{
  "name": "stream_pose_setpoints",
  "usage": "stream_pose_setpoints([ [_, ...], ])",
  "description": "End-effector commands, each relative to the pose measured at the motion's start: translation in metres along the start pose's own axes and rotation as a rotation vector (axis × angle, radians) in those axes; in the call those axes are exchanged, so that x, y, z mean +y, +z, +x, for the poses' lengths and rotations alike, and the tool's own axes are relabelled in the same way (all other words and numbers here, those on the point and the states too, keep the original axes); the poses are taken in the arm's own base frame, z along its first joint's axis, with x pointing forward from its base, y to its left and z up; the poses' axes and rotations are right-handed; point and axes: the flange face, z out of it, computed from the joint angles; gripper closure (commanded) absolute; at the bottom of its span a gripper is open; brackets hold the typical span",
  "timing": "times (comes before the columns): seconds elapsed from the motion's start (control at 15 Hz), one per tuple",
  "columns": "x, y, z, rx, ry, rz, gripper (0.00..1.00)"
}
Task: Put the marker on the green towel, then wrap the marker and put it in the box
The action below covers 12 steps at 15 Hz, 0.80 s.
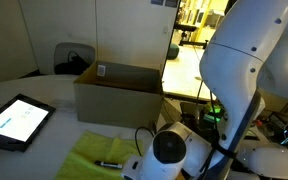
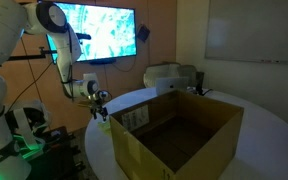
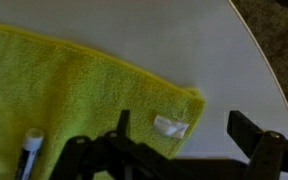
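Observation:
My gripper goes down onto the green towel's corner (image 3: 185,113) with the white tag next, because its open fingers straddle the towel's edge there.
The green towel (image 1: 92,150) lies flat on the white table in front of the box (image 1: 119,93). A black marker (image 1: 109,162) with a white cap rests on the towel; in the wrist view the marker (image 3: 28,157) sits at the lower left of the towel (image 3: 64,90). My gripper (image 3: 187,135) hovers open over the towel's corner with the white tag (image 3: 170,126), holding nothing. One finger (image 3: 122,126) is above the cloth, the other over bare table. In an exterior view the gripper (image 2: 101,106) hangs beside the open box (image 2: 174,135), which hides most of the towel.
A black tablet (image 1: 17,121) with a lit screen lies on the table (image 1: 54,95) left of the box. The table's curved edge (image 3: 267,70) runs close to the towel's corner. A grey chair (image 1: 72,57) stands behind the table.

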Motion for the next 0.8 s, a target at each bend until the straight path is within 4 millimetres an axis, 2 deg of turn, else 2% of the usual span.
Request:
stream_pose_setpoints([
  [0.0, -0.005, 0.011, -0.003, 0.016, -0.159, 0.005, 0.00],
  [0.33, 0.006, 0.025, 0.001, -0.002, -0.214, -0.031, 0.00],
  [0.73, 0.026, 0.027, 0.017, 0.017, -0.209, -0.059, 0.00],
])
